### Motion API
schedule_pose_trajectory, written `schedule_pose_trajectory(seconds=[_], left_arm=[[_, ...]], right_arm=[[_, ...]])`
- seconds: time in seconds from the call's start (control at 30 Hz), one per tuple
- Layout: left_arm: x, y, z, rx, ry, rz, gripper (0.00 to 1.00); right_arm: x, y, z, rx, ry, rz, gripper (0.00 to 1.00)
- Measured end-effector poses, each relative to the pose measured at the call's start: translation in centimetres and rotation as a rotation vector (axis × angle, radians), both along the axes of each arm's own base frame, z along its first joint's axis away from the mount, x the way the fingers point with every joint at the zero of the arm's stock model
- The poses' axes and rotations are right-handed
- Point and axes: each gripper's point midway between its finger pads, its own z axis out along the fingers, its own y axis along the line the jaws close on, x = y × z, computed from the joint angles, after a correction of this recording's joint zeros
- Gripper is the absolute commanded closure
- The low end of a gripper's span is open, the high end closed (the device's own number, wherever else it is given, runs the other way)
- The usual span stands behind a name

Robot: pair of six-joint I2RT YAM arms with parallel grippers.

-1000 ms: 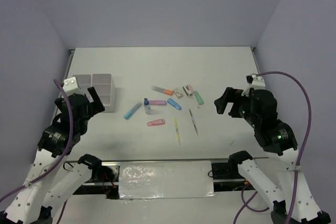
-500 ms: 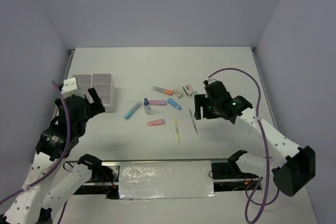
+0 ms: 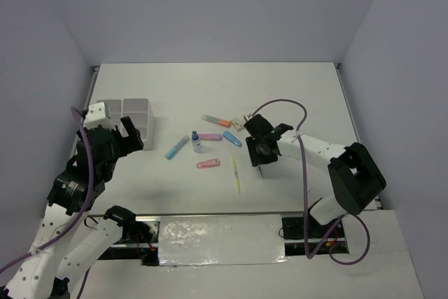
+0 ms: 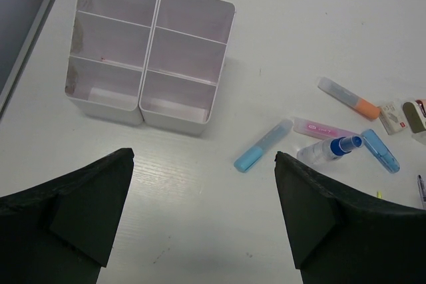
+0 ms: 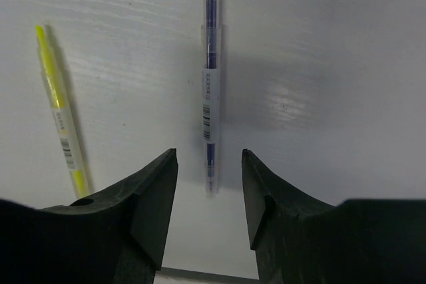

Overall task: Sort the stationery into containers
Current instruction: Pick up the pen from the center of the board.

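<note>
The clear round piece by the dark pen's tip is outside the containers, so my left gripper should next move across, past the bottle [image 3: 196, 141], and go down onto that piece.
The stationery lies loose mid-table: a blue marker [image 3: 176, 148], a small blue-capped bottle [image 3: 196, 141], a pink marker [image 3: 208, 164], an orange-tipped marker [image 3: 216, 120] and a thin yellow pen [image 3: 236, 174]. My right gripper [image 3: 260, 157] is down over a dark pen [image 5: 210, 78]. The pen's near end lies between the fingers with a gap on each side, and the right gripper [image 5: 210, 154] is closing on it. The white containers [image 3: 129, 118] stand at the far left. My left gripper [image 4: 204, 154] hangs wide open above bare table, just in front of the containers [image 4: 154, 38].
A small eraser, a pink stapler [image 4: 393, 118] and a short blue marker [image 4: 381, 151] lie behind the right gripper's spot. A second pink marker [image 4: 326, 128] lies by the bottle [image 4: 329, 148]. The yellow pen [image 5: 60, 114] lies just left of the dark pen.
My right arm has swung in from the right side and come down over the dark pen, its jaws narrowing around it. The left arm has hardly moved.
</note>
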Motion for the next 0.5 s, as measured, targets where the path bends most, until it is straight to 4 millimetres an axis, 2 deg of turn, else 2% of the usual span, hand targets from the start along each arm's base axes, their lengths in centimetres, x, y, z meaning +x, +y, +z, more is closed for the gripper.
schedule_pose_trajectory(seconds=[0.27,0.3,0.33,0.47,0.5], left_arm=[[0.0,-0.5,-0.1,-0.008,0.003,-0.029,0.01],[0.1,-0.6,-0.1,-0.010,0.002,-0.033,0.01],[0.1,-0.7,-0.1,-0.010,0.003,-0.036,0.01],[0.1,-0.8,-0.2,0.000,0.006,-0.048,0.01],[0.1,-0.8,-0.2,0.001,0.006,-0.049,0.01]], right_arm=[[0.7,0.6,-2.9,-0.029,0.041,0.010,0.57],[0.9,0.8,-3.0,-0.025,0.034,0.010,0.60],[1.0,0.8,-3.0,-0.026,0.034,0.014,0.67],[1.2,0.9,-3.0,-0.027,0.023,0.015,0.77],[1.3,0.9,-3.0,-0.029,0.018,0.014,0.82]])
